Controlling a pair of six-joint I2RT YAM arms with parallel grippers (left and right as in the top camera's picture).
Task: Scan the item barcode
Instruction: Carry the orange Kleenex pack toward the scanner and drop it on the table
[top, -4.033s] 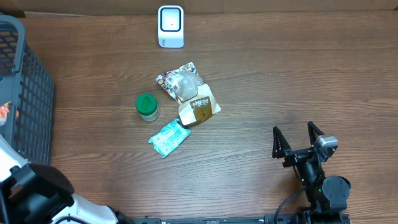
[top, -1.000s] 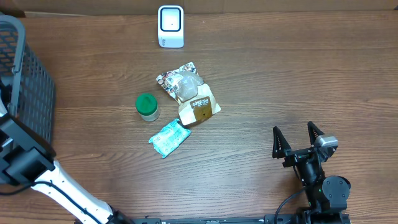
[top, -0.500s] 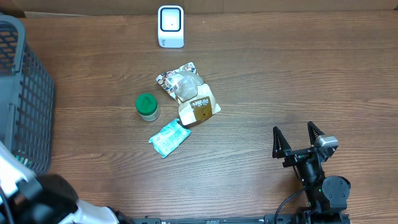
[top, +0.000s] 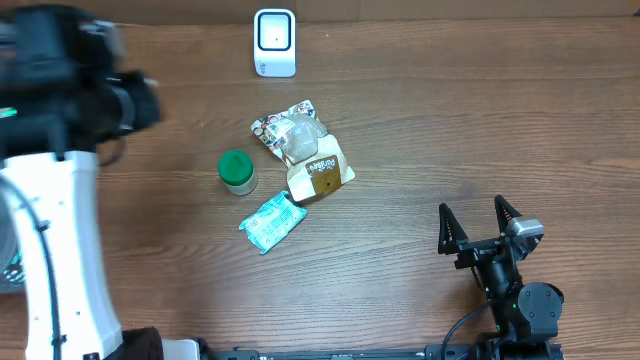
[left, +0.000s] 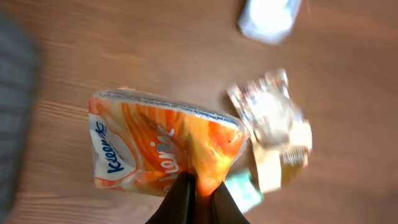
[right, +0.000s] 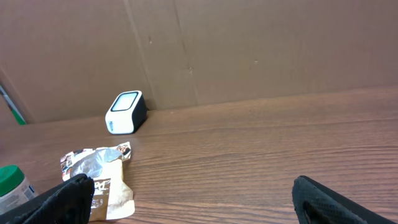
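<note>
I will next move my left gripper over to its right in the overhead view, then down to bare wood by the brown pouch, and I will let go of the pack (left: 161, 146) there.
An orange Kleenex tissue pack (left: 161, 146) hangs above the wooden table in the left wrist view. My left gripper (left: 202, 190) is shut on its lower edge, which is pinched between the black fingers. From overhead, only the blurred left arm (top: 60, 110) shows at the upper left, and it hides the pack. The white scanner (top: 275, 42) stands at the table's far edge; it is blurred at the top of the left wrist view (left: 268, 17). My right gripper (top: 472, 208) rests open and empty at the near right.
A silvery packet (top: 290, 132), a brown pouch (top: 320, 173), a green-lidded jar (top: 237, 171) and a teal packet (top: 272, 221) lie mid-table. A dark basket (left: 12, 112) blurs the left edge of the left wrist view.
The left arm has swung up from the lower left by the basket to the upper left over the table. The right arm has not moved.
</note>
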